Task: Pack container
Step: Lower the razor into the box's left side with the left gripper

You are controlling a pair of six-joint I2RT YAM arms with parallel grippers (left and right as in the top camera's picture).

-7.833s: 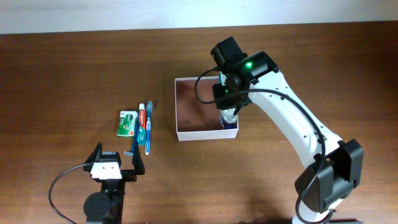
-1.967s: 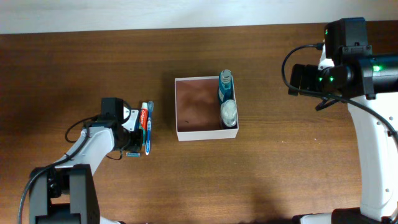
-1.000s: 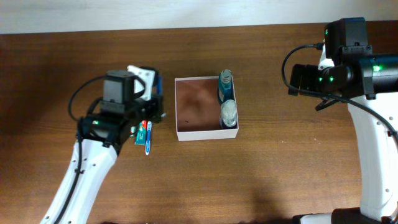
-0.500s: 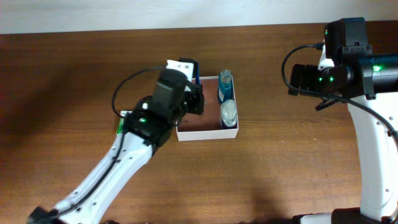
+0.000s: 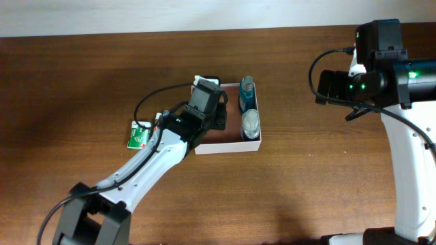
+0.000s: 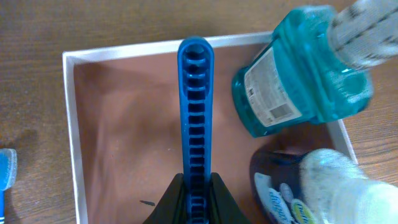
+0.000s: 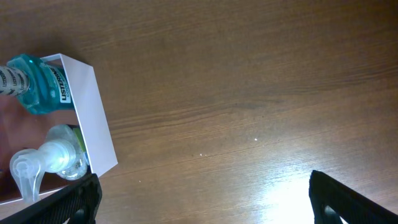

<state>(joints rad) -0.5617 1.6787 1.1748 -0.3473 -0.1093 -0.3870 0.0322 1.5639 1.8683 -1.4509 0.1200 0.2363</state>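
The bottom of the container is bare between the container's side and the bottles, so the robot's left gripper needs to move down into the container next and release the blue stick there.
The container (image 5: 228, 147) is a shallow white-walled box with a reddish-brown floor, at mid-table. A teal mouthwash bottle (image 5: 246, 95) and a clear pump bottle (image 5: 251, 124) stand along its right wall. My left gripper (image 5: 211, 113) hovers over the box's left half. In the left wrist view the left gripper (image 6: 198, 186) is shut on a blue stick with a ribbed handle (image 6: 196, 106), held above the container's floor beside its left wall (image 6: 70, 130). My right gripper (image 7: 205, 202) is open over bare table, to the right of the container.
A green packet (image 5: 139, 135) and a toothpaste tube (image 5: 158, 120) lie left of the container, partly under the left arm. A blue item's end (image 6: 6, 169) shows on the table outside the left wall. The right arm (image 5: 409, 136) stands along the right side.
My left arm has swung right from the toiletries to above the container, carrying the blue ribbed stick. The right arm has moved up and away from the container.
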